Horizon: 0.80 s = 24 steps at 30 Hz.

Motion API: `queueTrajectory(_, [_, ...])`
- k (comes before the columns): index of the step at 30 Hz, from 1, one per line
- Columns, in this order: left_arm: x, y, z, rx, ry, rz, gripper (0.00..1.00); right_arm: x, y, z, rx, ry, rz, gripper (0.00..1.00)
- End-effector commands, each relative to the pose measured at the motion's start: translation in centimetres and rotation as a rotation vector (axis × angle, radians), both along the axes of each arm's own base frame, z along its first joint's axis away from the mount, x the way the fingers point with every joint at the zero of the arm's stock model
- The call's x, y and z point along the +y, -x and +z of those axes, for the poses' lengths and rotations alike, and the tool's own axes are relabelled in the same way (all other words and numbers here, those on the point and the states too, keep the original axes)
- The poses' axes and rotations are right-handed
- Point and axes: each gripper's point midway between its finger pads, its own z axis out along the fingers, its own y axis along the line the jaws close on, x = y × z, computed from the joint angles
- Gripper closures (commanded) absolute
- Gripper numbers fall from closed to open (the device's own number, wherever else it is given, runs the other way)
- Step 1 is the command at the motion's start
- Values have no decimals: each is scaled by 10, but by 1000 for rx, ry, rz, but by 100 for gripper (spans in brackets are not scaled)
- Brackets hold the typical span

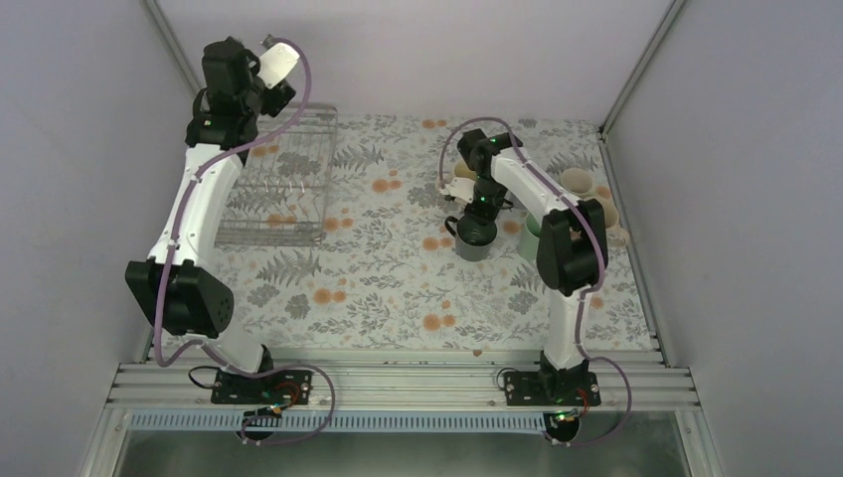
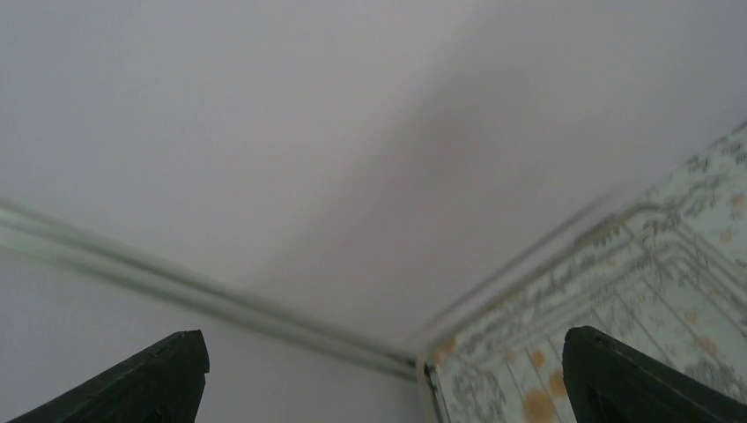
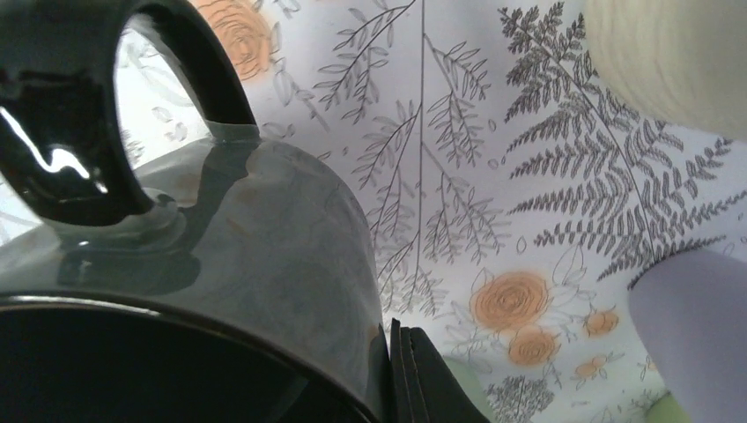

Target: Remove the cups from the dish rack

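I need to move my right gripper slightly toward the dish rack next, away from the mint-green tumbler. Then I should open it off the green-black mug's rim, because clear cloth lies there.
The silver wire dish rack (image 1: pixel 278 184) stands at the back left with no cup visible in it. My left gripper (image 1: pixel 231 62) is raised above its far corner, open and empty (image 2: pixel 383 339), facing the wall. My right gripper (image 1: pixel 478 211) is shut on the rim of the dark green-black mug (image 1: pixel 475 240), which is held up just above the cloth; one finger (image 3: pixel 427 379) presses its outer wall (image 3: pixel 264 229). The cream-yellow mug (image 1: pixel 463 179), mint-green tumbler (image 1: pixel 532 238) and beige mug (image 1: pixel 577 183) stand around it. The lilac tumbler (image 3: pixel 696 326) is close on the right.
More cups (image 1: pixel 613 224) are grouped at the right edge of the floral cloth (image 1: pixel 398 268), near the enclosure's right wall. A cream cup (image 3: pixel 669 53) is near the mug. The rack's blurred corner (image 2: pixel 656 264) is below the left gripper.
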Motion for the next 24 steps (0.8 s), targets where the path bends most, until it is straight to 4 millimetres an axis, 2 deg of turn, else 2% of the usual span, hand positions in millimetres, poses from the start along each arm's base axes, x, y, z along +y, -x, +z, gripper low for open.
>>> queueTrajectory(1, [35, 18, -21, 57, 91, 109, 0, 6, -19, 1, -44, 28, -14, 97])
queueTrajectory(5, [41, 23, -38, 103, 175, 92, 0, 13, -27, -5, -42, 22, -25, 96])
queueTrajectory(10, [42, 30, -56, 158, 253, 53, 0, 17, -25, -10, -26, 12, -29, 96])
queueTrajectory(14, [31, 39, -71, 204, 281, -5, 0, 21, -23, -8, -20, -14, -32, 76])
queueTrajectory(18, [25, 48, -86, 241, 315, -35, 0, 27, -21, -4, -17, -50, -38, 70])
queueTrajectory(20, [24, 53, -88, 249, 326, -44, 0, 26, -22, 1, -32, -49, -44, 60])
queueTrajectory(24, [25, 68, -90, 271, 365, -77, 0, 23, -15, 35, -97, -88, -40, 40])
